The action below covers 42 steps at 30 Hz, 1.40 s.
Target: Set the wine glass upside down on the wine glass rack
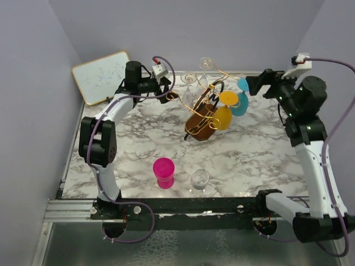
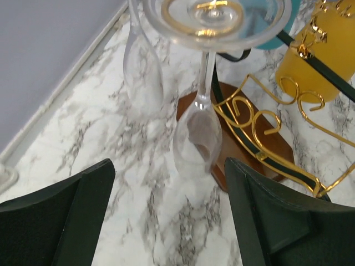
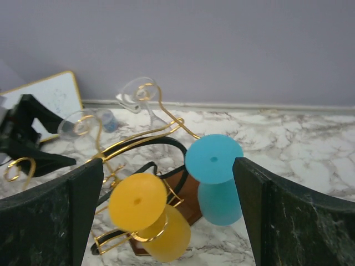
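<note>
The upright glass is still off the rack (image 1: 201, 124). Next I should bring my right gripper's fingers back and down to the glass and over its rim (image 1: 202, 171).
The wine glass rack (image 1: 201, 124) of gold wire on a brown base stands at the back middle of the table. A clear wine glass (image 2: 197, 133) hangs upside down from it, foot on top, just ahead of my left gripper (image 2: 169, 213). That gripper is open with nothing held between its fingers (image 2: 277, 216). A second clear glass (image 2: 142, 66) hangs to its left. A yellow glass (image 3: 150, 221) and a blue glass (image 3: 217, 183) also hang inverted on the rack (image 3: 138, 139), in front of my open right gripper (image 3: 169, 216). Another clear wine glass (image 1: 199, 179) stands upright near the front edge.
A pink cup (image 1: 164, 172) stands beside the upright glass near the front. A small whiteboard (image 1: 102, 77) leans at the back left corner. My left gripper (image 1: 168, 88) is at the rack's left and my right gripper (image 1: 250, 86) at its right. Walls close in on three sides.
</note>
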### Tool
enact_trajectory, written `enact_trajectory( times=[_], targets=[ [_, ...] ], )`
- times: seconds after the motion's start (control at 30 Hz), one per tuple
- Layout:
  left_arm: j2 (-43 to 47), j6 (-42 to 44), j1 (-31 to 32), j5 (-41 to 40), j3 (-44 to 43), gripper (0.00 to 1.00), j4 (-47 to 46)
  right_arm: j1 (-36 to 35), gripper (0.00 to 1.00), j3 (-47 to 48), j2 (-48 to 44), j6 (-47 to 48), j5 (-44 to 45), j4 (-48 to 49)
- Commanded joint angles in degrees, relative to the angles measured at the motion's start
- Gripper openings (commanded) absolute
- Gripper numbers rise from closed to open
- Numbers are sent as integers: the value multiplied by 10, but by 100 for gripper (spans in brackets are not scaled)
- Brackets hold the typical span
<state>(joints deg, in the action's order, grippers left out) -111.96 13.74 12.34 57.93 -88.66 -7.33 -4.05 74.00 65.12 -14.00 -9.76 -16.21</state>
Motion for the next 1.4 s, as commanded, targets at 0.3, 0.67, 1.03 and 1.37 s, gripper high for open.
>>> enact_trajectory(
  times=[0.3, 0.67, 1.03, 1.37],
  targets=[
    [205, -32, -35, -214, 150, 93, 119, -85, 99, 31, -164, 18, -211, -298],
    [300, -28, -47, -342, 155, 94, 262, -106, 81, 8, -254, -38, -312, -535],
    [440, 14, -56, -450, 204, 99, 359, -167, 72, -18, -208, -20, -220, -592],
    [536, 4, -110, -379, 242, 99, 407, -338, 62, 35, -98, -4, -84, -595]
  ],
)
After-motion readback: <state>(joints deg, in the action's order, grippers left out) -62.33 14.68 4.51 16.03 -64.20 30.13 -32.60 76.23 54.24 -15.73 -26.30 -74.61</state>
